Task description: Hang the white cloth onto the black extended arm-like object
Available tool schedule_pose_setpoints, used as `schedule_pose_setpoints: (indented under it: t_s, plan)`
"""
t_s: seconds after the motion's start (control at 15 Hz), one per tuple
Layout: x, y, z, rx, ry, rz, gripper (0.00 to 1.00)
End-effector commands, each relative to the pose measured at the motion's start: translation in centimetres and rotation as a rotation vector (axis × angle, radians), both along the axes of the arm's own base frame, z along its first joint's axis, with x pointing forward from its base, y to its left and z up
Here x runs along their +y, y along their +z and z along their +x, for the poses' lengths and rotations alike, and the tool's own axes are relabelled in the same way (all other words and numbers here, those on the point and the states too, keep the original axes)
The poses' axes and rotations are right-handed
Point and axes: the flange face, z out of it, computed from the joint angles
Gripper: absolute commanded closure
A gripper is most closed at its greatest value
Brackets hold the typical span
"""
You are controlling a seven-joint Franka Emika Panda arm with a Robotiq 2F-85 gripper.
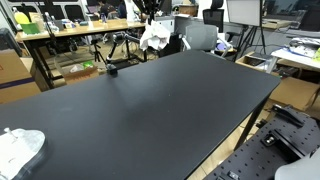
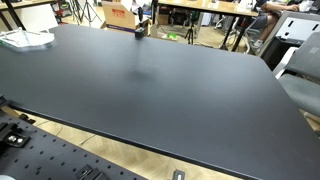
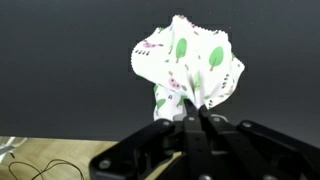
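Observation:
I should next lower my gripper slightly, with the cloth still hanging from it, and open its fingers to let go of the cloth.
In the wrist view my gripper (image 3: pixel 193 112) is shut on a bunched white cloth (image 3: pixel 185 62) with green and pink print, held above the black table (image 3: pixel 60 70). In an exterior view this cloth (image 1: pixel 155 38) hangs at the table's far edge, under the dark arm. A small black object (image 1: pixel 112 68) stands on the table near that edge, and it also shows in an exterior view (image 2: pixel 140 30). I cannot tell if it is the arm-like object.
A flat, whitish plastic plate with a small post lies on a table corner in both exterior views (image 1: pixel 20 148) (image 2: pixel 25 38). Black tripod-like stands (image 1: pixel 125 42), desks and office chairs (image 1: pixel 200 35) crowd the space behind the table. A perforated metal base (image 2: pixel 60 155) lies below its edge.

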Motion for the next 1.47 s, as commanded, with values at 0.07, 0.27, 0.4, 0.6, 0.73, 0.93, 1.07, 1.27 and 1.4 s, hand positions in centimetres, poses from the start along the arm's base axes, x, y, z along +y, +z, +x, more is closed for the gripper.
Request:
schedule_pose_setpoints:
  t_s: [0.07, 0.27, 0.4, 0.6, 0.73, 0.93, 1.07, 1.27, 1.4]
  plan:
    - [0.4, -1.0, 1.3, 0.021, -0.003, 0.019, 0.99]
    - [0.5, -1.2, 1.6, 0.033, 0.001, 0.024, 0.7]
    - [0.8, -0.8, 1.6, 0.029, 0.01, 0.019, 0.63]
    - [1.4, 0.6, 1.5, 0.011, 0.014, 0.01, 0.43]
    - [2.0, 1.7, 1.3, -0.006, 0.023, 0.002, 0.29]
    - [3.2, 3.6, 0.7, -0.022, 0.041, 0.005, 0.09]
    - [2.9, 2.2, 1.0, -0.023, 0.045, 0.014, 0.2]
    - [2.9, 1.7, 1.1, -0.017, 0.043, 0.013, 0.03]
    - [2.8, 1.4, 1.2, -0.013, 0.043, 0.013, 0.03]
